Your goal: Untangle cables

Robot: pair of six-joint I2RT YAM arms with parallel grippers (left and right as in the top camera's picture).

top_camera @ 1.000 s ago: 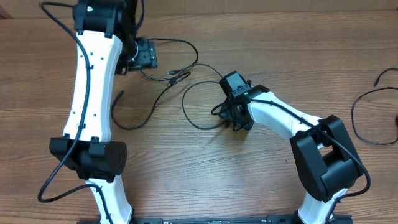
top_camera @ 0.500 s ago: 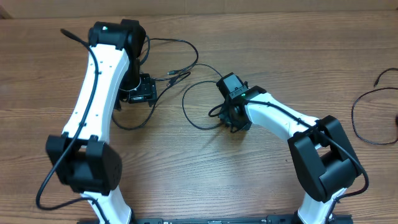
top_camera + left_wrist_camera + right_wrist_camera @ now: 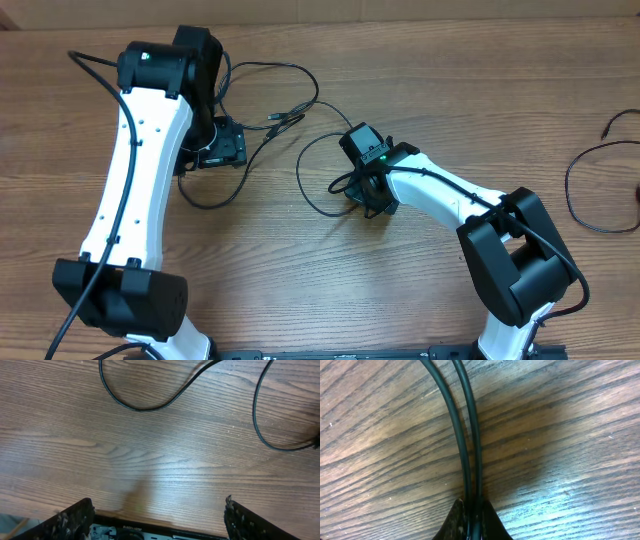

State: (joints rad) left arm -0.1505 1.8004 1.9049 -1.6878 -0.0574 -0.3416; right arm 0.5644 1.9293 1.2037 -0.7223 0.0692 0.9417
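Observation:
The separate cord lies to the right of my right gripper in the overhead view, so I will lift the second black cable across and release it there.
The cables (image 3: 312,182) are thin black cords lying in loose loops on the wood between the arms, with small plug ends (image 3: 284,121) near the left arm. My right gripper (image 3: 366,188) sits at the right end of a loop. In the right wrist view it (image 3: 471,514) is shut on two cable strands (image 3: 463,435) that run side by side away from the fingertips. My left gripper (image 3: 216,147) hovers beside the left loops. In the left wrist view it (image 3: 157,510) is open and holds nothing, with cable curves (image 3: 142,408) lying farther out on the table.
A separate black cord (image 3: 588,188) lies in a loop at the table's far right edge, with a plug end (image 3: 612,128) above it. The thicker black cables of the arms run along the white links. The table is brown wood.
My right gripper has shut on the two cable strands and shifted slightly left. The left arm has drawn its gripper back from the far edge toward the left loops.

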